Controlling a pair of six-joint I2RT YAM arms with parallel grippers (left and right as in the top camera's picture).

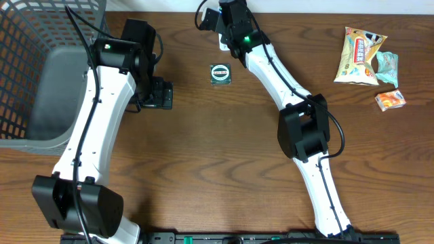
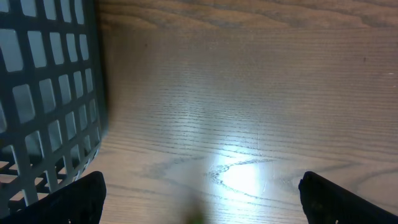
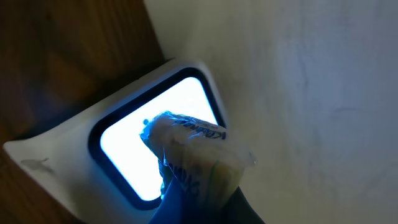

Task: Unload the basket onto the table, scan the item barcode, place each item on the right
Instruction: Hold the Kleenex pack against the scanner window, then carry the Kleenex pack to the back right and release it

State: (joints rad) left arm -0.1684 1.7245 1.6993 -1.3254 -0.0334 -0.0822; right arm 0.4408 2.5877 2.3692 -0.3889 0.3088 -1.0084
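My right gripper swings off the scanner to the right in the overhead view next, over the teal packet (image 1: 387, 66), to release the item, as other packets lie there.
In the right wrist view, a small item in crinkly clear wrapping (image 3: 198, 151) is held right in front of the lit window (image 3: 127, 148) of a white scanner (image 3: 56, 163). My right gripper (image 3: 208, 208) is shut on the item's lower end; whether a barcode faces the window I cannot tell. Seen from overhead, that gripper (image 1: 229, 30) sits at the table's far edge and hides the item. My left gripper (image 1: 158, 94) hovers open over bare wood beside the basket, its fingertips (image 2: 73, 198) far apart with nothing between them.
A grey plastic basket (image 1: 41, 68) fills the far left and shows in the left wrist view (image 2: 43, 93). A square green tin (image 1: 220, 73) lies mid-table. At the right lie a snack bag (image 1: 361, 47), a teal packet (image 1: 389, 65) and an orange packet (image 1: 390, 101).
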